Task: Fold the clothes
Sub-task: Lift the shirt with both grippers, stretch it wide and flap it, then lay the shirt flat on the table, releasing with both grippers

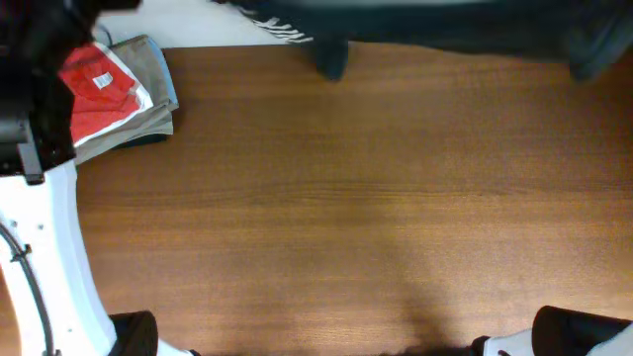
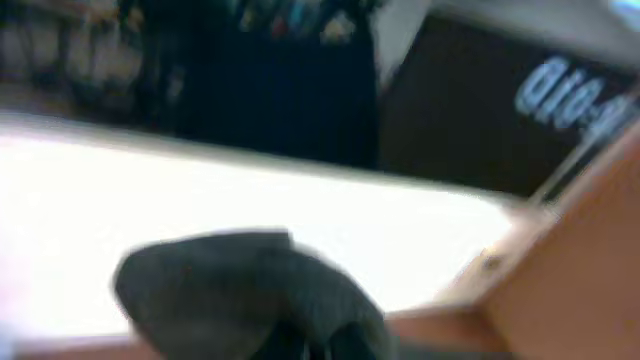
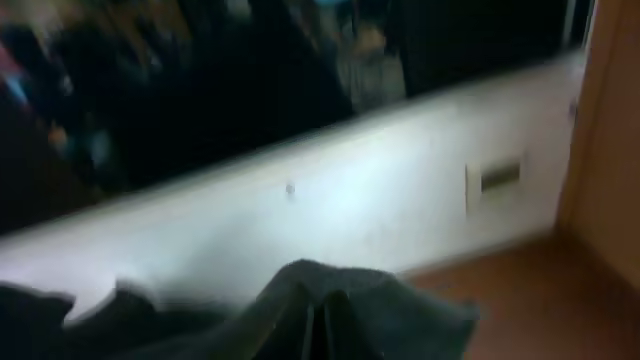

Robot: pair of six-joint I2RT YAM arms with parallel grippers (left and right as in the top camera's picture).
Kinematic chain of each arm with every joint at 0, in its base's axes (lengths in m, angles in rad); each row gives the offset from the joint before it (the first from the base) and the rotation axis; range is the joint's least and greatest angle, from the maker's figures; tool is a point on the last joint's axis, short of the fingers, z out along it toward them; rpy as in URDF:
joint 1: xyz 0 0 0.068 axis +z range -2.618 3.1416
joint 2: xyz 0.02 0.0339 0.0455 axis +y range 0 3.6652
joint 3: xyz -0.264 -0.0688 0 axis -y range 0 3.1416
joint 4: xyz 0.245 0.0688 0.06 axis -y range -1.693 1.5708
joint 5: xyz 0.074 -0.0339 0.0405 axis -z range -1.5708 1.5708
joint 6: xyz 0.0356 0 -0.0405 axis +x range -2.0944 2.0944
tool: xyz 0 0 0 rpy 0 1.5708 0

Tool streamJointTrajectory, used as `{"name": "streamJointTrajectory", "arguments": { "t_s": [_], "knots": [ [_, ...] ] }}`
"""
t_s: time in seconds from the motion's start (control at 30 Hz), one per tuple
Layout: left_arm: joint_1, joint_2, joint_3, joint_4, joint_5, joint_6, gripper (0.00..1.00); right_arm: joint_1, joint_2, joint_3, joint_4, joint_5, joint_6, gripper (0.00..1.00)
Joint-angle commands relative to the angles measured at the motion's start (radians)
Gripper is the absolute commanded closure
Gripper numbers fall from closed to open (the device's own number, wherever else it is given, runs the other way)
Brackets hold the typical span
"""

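The dark T-shirt [image 1: 445, 25] hangs raised with bare table before it: I will lower my left gripper, tilting it downward, and draw the fold back over the wood.
The dark T-shirt [image 1: 445, 25] stretches as a blurred band along the top edge of the overhead view, with a bit of white lettering [image 1: 282, 30] at its left end. I cannot make out either gripper in the overhead view. In the left wrist view my left gripper [image 2: 310, 345] is shut on a bunched fold of the dark fabric [image 2: 240, 290], raised off the table. In the right wrist view my right gripper [image 3: 318, 335] is shut on another peak of the same fabric [image 3: 340, 300], and more of it trails to the left.
A red shirt [image 1: 99, 89] lies on a folded khaki garment [image 1: 148, 109] at the table's far left corner. The brown wooden table [image 1: 346, 218] fills the view. My left arm [image 1: 40, 247] runs up the left side. The right arm's base [image 1: 574, 336] is at the bottom right.
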Motion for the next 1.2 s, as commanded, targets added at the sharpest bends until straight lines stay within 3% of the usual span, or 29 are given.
{"name": "streamJointTrajectory", "arguments": {
  "t_s": [0.0,0.3,0.5,0.7,0.97,1.17],
  "knots": [
    [-0.015,0.137,-0.103,-0.211,-0.129,0.071,0.99,-0.004,0.114,-0.117,-0.117,-0.013,-0.009,0.96],
    [-0.020,0.333,-0.260,-0.585,-0.151,0.084,0.99,-0.002,0.144,-0.434,-0.315,-0.016,-0.009,0.96],
    [-0.020,0.285,-0.260,-0.755,-0.326,0.084,0.99,-0.003,0.123,-0.569,-0.335,-0.012,-0.005,0.96],
    [-0.036,0.224,-0.260,-0.903,-0.329,0.085,0.99,-0.004,0.063,-0.592,-0.357,0.161,0.092,0.96],
    [-0.156,0.099,-0.400,-0.919,-0.340,0.102,0.99,-0.066,-0.042,-0.748,-0.354,0.207,0.111,0.96],
    [-0.180,-0.067,-0.640,-0.895,-0.343,0.091,0.99,-0.192,-0.123,-0.947,-0.289,0.221,0.100,0.96]
  ]
}}
